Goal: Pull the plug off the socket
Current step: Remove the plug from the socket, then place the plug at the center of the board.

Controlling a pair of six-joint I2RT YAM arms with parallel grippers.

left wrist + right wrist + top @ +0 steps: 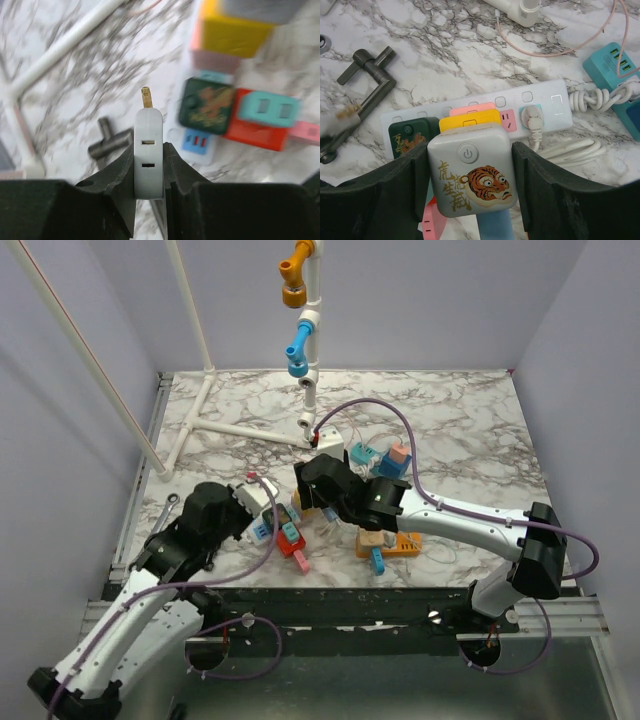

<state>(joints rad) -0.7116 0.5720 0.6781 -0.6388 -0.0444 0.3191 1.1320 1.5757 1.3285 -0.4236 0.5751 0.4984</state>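
Bare marble [208, 467] [68, 114] lies open between the far end of the metal faucet and the white pipe frame, so my left gripper will next move outward and down, past that end of the faucet toward the frame.
My left gripper [149, 152] is shut on a slim white plug [148, 125], one brass prong [146, 96] pointing away, held clear above the table. In the top view the left gripper [262, 502] sits left of the pile of adapters. The socket [540, 107], a long white strip with pastel outlets, lies on the marble and carries green [410, 137], yellow [470, 120] and pink cubes plus a white cord plug [532, 117]. My right gripper [470, 150] is shut on a white tiger-print cube [470, 175] at the strip; its fingers [530, 165] press both sides.
A dark metal faucet lies left of the strip. A teal USB strip [612, 65], a coiled white cord [570, 147] and a thin pink cable [545, 50] lie to the right. A white pipe frame [230, 427] stands at the back, an orange block [395, 543] near the front.
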